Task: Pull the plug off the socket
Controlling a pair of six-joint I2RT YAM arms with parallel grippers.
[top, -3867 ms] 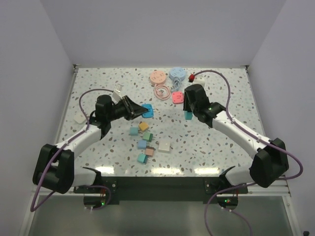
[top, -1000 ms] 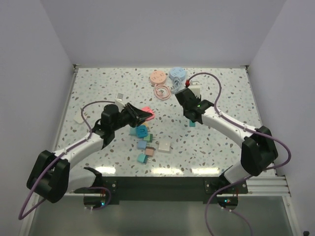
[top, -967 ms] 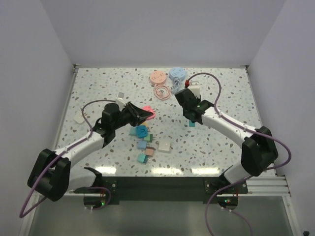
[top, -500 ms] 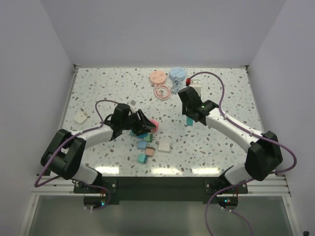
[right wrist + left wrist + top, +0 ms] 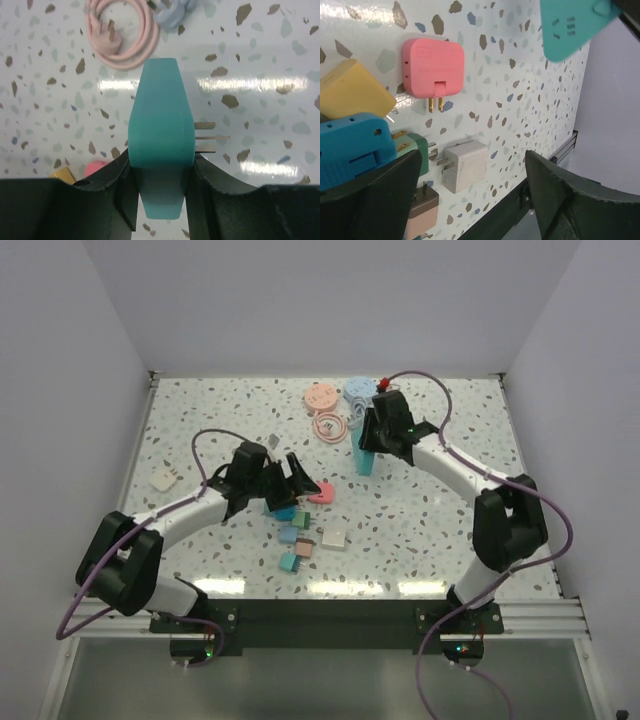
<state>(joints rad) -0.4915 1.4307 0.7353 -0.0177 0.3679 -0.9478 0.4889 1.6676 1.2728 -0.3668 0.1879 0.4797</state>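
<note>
The pink plug lies apart from the teal socket, so my right gripper should move outward to the space between the pink and blue discs and let go of the socket.
The pink plug [image 5: 320, 492] lies flat on the speckled table, its two brass pins showing in the left wrist view [image 5: 432, 67]. My left gripper [image 5: 292, 480] hovers just left of it, open, with nothing between its fingers [image 5: 472, 161]. The teal socket [image 5: 365, 459] hangs above the table further back, apart from the plug, with my right gripper [image 5: 371, 438] shut on it. In the right wrist view the socket [image 5: 161, 130] sits clamped between both fingers [image 5: 120, 192], and three metal prongs stick out of its right side. Its slotted face shows in the left wrist view [image 5: 567, 25].
Several small adapters cluster near the left gripper: blue [image 5: 350, 142], yellow [image 5: 350, 90], green [image 5: 422, 150], white [image 5: 465, 165] and brown [image 5: 422, 212]. A pink cable coil [image 5: 328, 426], a pink disc [image 5: 321, 397] and a blue disc [image 5: 361, 391] lie at the back. A white plug [image 5: 164, 478] sits far left.
My left gripper has opened and let go of the pink plug, which now rests on the table. The right gripper has carried the teal socket toward the back.
</note>
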